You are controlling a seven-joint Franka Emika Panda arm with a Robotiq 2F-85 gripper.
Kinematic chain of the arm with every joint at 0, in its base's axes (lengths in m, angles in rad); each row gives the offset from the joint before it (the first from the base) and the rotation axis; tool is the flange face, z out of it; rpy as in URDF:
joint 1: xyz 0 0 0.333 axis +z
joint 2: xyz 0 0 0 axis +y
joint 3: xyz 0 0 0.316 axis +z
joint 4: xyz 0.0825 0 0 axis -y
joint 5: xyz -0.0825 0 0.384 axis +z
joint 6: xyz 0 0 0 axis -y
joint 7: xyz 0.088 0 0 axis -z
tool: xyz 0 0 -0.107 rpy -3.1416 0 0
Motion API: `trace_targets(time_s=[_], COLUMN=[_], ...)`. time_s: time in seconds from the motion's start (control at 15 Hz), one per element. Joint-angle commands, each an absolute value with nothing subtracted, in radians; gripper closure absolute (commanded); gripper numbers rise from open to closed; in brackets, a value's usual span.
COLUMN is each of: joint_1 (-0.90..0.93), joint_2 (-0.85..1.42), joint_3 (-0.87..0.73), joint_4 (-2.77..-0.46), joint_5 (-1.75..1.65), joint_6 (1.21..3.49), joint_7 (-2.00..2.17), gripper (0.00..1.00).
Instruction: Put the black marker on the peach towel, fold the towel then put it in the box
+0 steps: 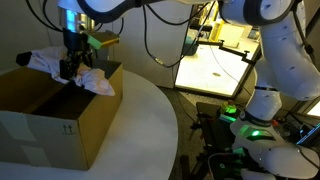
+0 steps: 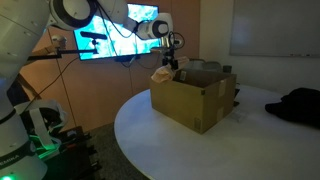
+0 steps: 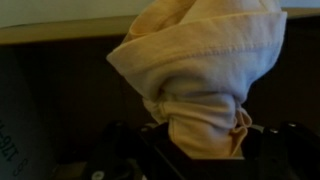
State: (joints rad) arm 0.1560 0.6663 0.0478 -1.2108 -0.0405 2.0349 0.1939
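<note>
I should next lower my gripper outward to the box's open inside, below and outward of it, and release the towel (image 1: pixel 92 80), which still drapes over the box's rim.
My gripper (image 1: pixel 70 68) is shut on the bunched peach towel (image 1: pixel 92 80) and holds it over the far edge of the brown cardboard box (image 1: pixel 60 125). Part of the towel drapes over the box's rim. In an exterior view the gripper (image 2: pixel 172 66) and the towel (image 2: pixel 161 74) hang at the box's (image 2: pixel 195 105) far corner. In the wrist view the towel (image 3: pixel 200 70) fills the middle of the frame, pinched between the jaws (image 3: pixel 198 150), with the dark box interior on both sides. The black marker is not visible; it may be hidden inside the towel.
The box stands on a round white table (image 1: pixel 140 120), which also shows from the opposite side (image 2: pixel 200 150). A dark cloth (image 2: pixel 300 105) lies at the table's far side. A lit monitor (image 2: pixel 110 35) and a whiteboard stand beyond the table.
</note>
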Motion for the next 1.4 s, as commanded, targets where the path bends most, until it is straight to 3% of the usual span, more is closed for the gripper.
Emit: trace_targets(time_s=[0.0,0.6,0.67,0.73,0.87,1.33], joint_1=[0.190,0.211,0.211,0.212,0.213,0.219], joint_2=[0.802,1.008,1.022,1.034,1.048,0.982], joint_3=[0.008,-0.041,-0.040,-0.042,-0.044,-0.039], joint_4=[-0.994,-0.773,-0.761,-0.748,-0.735,-0.775], joint_5=[-0.056,-0.058,-0.056,-0.057,-0.058,-0.072], joint_6=[2.026,1.975,1.966,1.957,1.946,1.924], joint_7=[0.291,0.372,0.372,0.373,0.371,0.347], gripper=[0.92,0.86,0.81,0.59,0.56,0.01])
